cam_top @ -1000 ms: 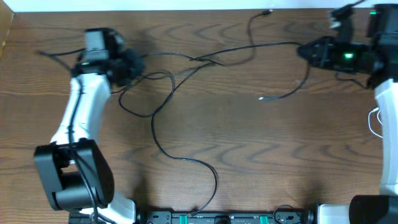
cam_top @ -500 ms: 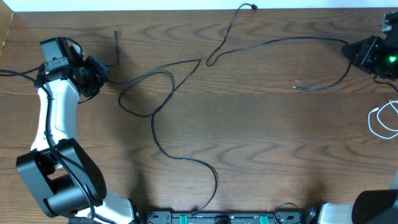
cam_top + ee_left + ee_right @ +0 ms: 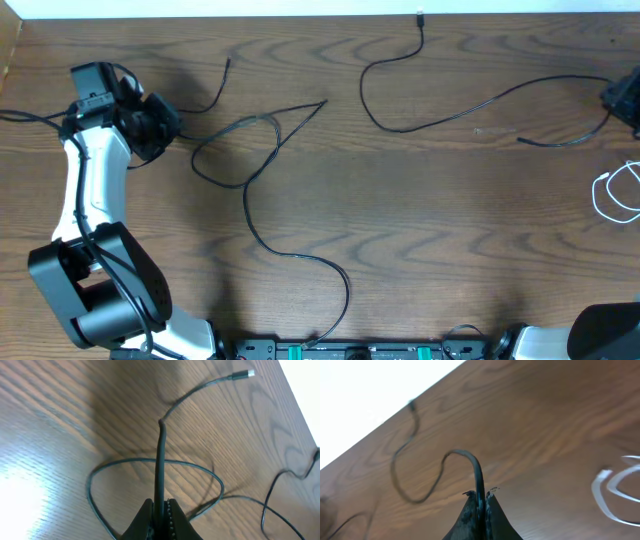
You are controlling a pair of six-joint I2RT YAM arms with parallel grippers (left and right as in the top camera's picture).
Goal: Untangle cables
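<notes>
Next I need to pull the cable in my right gripper to the table's side on the gripper's right in the overhead view, away from the looped one, and release it.
My left gripper (image 3: 168, 118) is shut on a thin black cable (image 3: 208, 98) whose free plug end lies up and to the right. In the left wrist view the jaws (image 3: 160, 510) pinch that cable (image 3: 161, 455). A second black cable (image 3: 250, 215) loops beside it and runs down to the front edge. My right gripper (image 3: 622, 100), at the far right edge, is shut on another black cable (image 3: 470, 108) that curves to a plug at the back edge. In the right wrist view the jaws (image 3: 481, 502) clamp this cable (image 3: 420, 497). A white cable (image 3: 610, 195) lies coiled at the right.
The wooden table (image 3: 430, 240) has a white strip along its back edge. Both arm bases and a black rail (image 3: 360, 350) stand at the front edge. The white cable also shows in the right wrist view (image 3: 615, 490).
The two grippers have pulled apart, left to the left and right to the right edge. The black cables that crossed at the back middle now lie separate.
</notes>
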